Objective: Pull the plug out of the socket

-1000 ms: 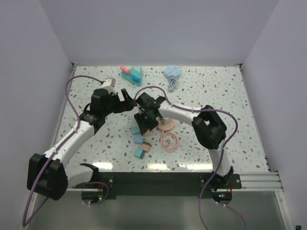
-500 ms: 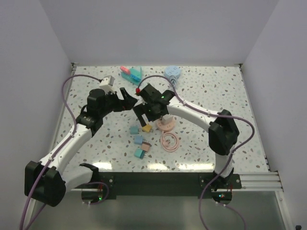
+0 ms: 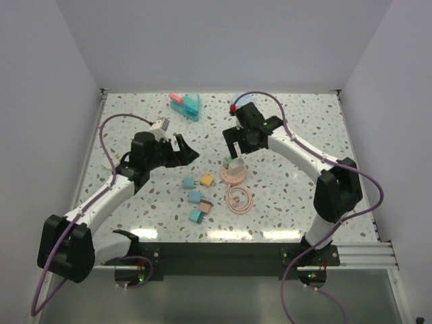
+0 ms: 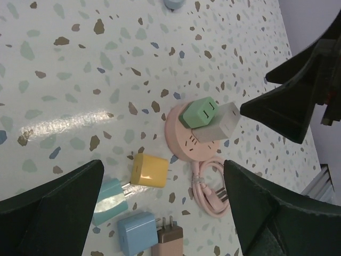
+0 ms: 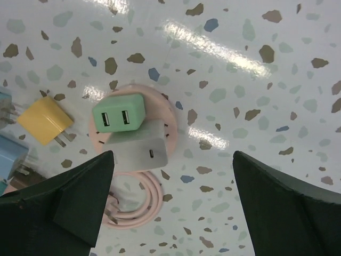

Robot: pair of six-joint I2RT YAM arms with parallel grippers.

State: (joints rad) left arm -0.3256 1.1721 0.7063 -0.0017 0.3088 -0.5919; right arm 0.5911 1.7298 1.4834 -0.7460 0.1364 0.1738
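The white plug sits below my right gripper, off-center to the left in its wrist view, so it shifts that way next and lowers the fingers around the white plug [image 3: 236,165] [image 5: 139,144].
A round pink socket [image 3: 237,177] lies mid-table with a green plug [image 5: 118,112] and a white plug [image 5: 139,144] plugged into it. My right gripper [image 3: 236,150] hovers just above and behind the socket, open and empty; in its wrist view the gripper [image 5: 171,160] spans the white plug and bare table to its right. My left gripper [image 3: 188,152] is open and empty, left of the socket; its wrist view [image 4: 162,165] shows the socket [image 4: 181,140], green plug [image 4: 198,112] and white plug [image 4: 219,122].
Loose plugs lie left of the socket: yellow [image 3: 206,180], teal [image 3: 188,182], blue [image 3: 195,196], brown [image 3: 206,204], another teal. The socket's coiled pink cable [image 3: 239,200] is in front. Pink and teal power strips [image 3: 183,104] lie at the back.
My right gripper has lifted away from the loose plugs, leaving the yellow plug on the table, and moved back-right to above the socket. My left gripper shifted slightly nearer and right.
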